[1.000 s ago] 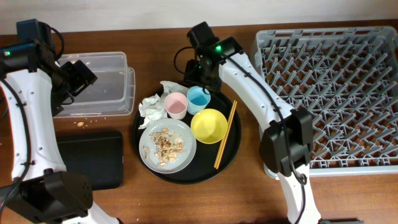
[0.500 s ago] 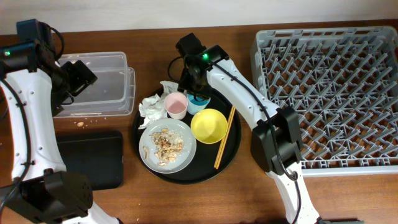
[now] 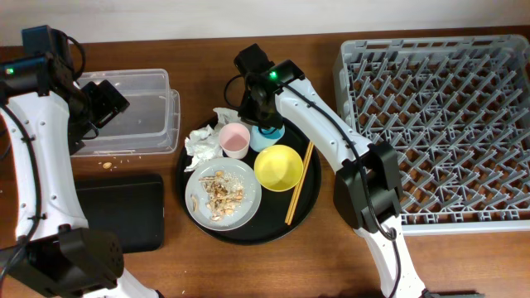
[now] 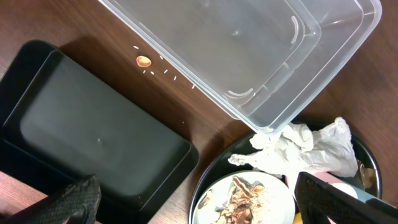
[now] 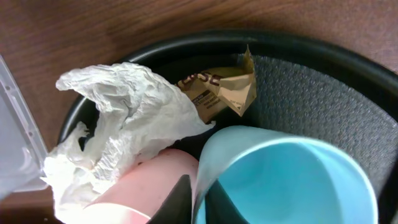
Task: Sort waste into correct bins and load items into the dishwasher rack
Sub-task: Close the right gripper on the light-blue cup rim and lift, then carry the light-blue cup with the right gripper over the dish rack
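The right gripper rises next, goes to the right in the overhead view, tilts and lowers the light-blue cup (image 3: pixel 272 133) onto the rack's far rows, since they stand empty.
On the round black tray (image 3: pixel 273 213) stand a pink cup (image 3: pixel 234 139), a light-blue cup (image 3: pixel 272 133), a yellow bowl (image 3: pixel 278 166) and a pale plate (image 3: pixel 242 207) bearing brown food scraps (image 3: pixel 219 190). Chopsticks (image 3: pixel 300 180) lie at the tray's right side. My right gripper (image 5: pixel 198 202) is shut on the rim of the light-blue cup (image 5: pixel 292 180), beside the pink cup (image 5: pixel 143 186). White tissue (image 5: pixel 124 118) and a gold-brown wrapper (image 5: pixel 221 87) lie just behind them. My left gripper (image 4: pixel 205 208) hangs open on the left side, holding nothing.
The clear tub (image 3: pixel 132 112) stands at the back left, with the shallow black tray (image 3: pixel 120 211) in front of it. A few crumbs (image 3: pixel 108 164) lie on the table between them. The grey dishwasher rack (image 3: pixel 439 124) fills the right side.
My right arm swung left and down onto the light-blue cup, and its jaws closed on the cup's rim. The left arm has not moved.
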Controlling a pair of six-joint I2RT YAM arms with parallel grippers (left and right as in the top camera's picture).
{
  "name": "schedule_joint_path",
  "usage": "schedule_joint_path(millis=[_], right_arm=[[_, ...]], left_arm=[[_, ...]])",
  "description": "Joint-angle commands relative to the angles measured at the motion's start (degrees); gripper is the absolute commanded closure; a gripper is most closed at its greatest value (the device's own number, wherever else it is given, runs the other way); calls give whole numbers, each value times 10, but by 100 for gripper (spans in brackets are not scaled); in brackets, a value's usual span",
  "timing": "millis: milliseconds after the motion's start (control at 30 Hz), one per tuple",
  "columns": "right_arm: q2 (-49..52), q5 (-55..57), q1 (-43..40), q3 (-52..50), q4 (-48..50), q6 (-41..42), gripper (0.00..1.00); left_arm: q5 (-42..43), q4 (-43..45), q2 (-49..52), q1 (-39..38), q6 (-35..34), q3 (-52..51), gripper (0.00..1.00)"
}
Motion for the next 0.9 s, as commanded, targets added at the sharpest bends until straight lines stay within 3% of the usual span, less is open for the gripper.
schedule_joint_path(millis=[0,233,467,667,867], right_arm=[[3,12,-3,10,-3,3,96],[-35,-7,-35,12,-14,-31,96],[-126,-135,-114,52,-15,-97,96],[-216,-305,-247,84,-38,-217,96],[-236,-314,-440,82,-167,-318,96]], left_arm=[[-4,-1,-17,3,-7,10,1],[-4,-1,-17,3,-7,10,1],[-4,-1,-17,3,-7,10,1],[-4,-1,-17,3,-7,10,1],[-4,-1,-17,3,-7,10,1]])
